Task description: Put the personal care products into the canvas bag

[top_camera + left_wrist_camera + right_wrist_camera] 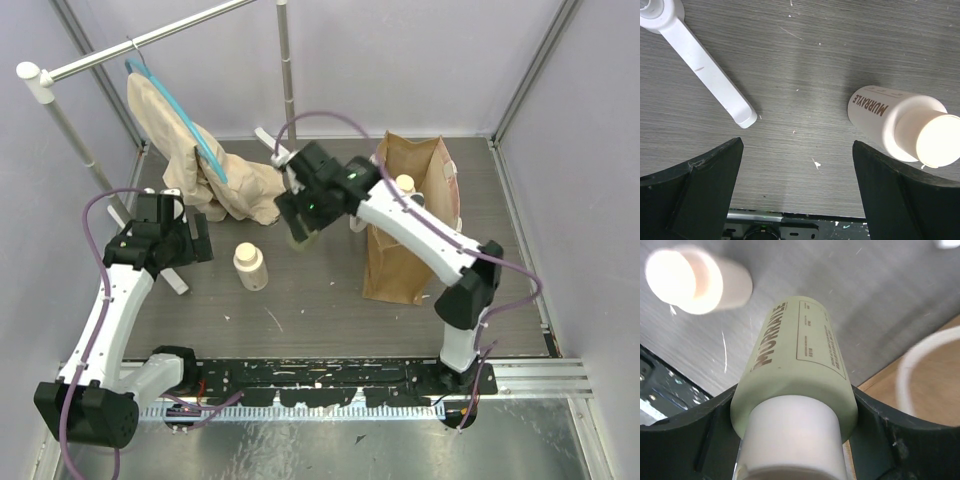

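Note:
I will next move my right gripper to the right in the top view, then down into the canvas bag's opening [425,186] to release, because its bottle hangs outside.
The tan-brown canvas bag [400,262] stands upright at the right of the table, with pale strap handles [452,176]. A cream cap [405,183] shows at its mouth. My right gripper [305,228] is shut on a yellowish round bottle [299,240] and holds it above the table, left of the bag. In the right wrist view the bottle [800,370] fills the jaws [795,397], with the bag's edge [940,405] at the right. A cream bottle [250,266] stands mid-table. It also shows in the left wrist view [890,120], just right of my open, empty left gripper [796,147].
A beige cloth on a blue hanger [205,165] hangs from a white rack [90,60] at the back left. The rack's white foot [176,281] lies near my left gripper and shows in the left wrist view [707,67]. The cream bottle shows below my right gripper [695,280].

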Robot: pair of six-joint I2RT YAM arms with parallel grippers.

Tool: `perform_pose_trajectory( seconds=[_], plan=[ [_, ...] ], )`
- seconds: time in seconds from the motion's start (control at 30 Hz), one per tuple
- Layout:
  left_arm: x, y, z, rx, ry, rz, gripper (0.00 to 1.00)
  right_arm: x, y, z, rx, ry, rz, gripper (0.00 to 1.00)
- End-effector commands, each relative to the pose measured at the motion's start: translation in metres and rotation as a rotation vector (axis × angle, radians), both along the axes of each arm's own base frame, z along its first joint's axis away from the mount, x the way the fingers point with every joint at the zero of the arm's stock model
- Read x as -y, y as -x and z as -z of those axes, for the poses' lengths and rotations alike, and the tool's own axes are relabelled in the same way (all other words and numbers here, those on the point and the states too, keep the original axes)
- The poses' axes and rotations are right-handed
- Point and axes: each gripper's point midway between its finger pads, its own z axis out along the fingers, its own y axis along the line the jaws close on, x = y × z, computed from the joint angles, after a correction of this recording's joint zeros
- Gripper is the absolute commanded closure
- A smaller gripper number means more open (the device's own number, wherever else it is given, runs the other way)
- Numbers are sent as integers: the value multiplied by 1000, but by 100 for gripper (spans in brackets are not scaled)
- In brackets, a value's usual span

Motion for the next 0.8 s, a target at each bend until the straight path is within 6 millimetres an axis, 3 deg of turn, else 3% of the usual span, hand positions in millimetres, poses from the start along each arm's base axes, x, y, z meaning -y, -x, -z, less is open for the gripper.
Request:
perform_pose_trajectory(
  seconds=[0.0,0.37,0.43,0.77],
  plan=[
    [2,-6,0,17,12,0,2,20,-14,-134,219,-296,65,99],
    [5,-15,1,16,19,13,2,97,-61,-256,567,-471,242,100],
    [5,-17,0,15,19,12,2,117,-69,-262,601,-447,292,100],
    [2,-18,-1,13,-2,14,2,213,-92,-222,590,-209,623,100]
  ],
)
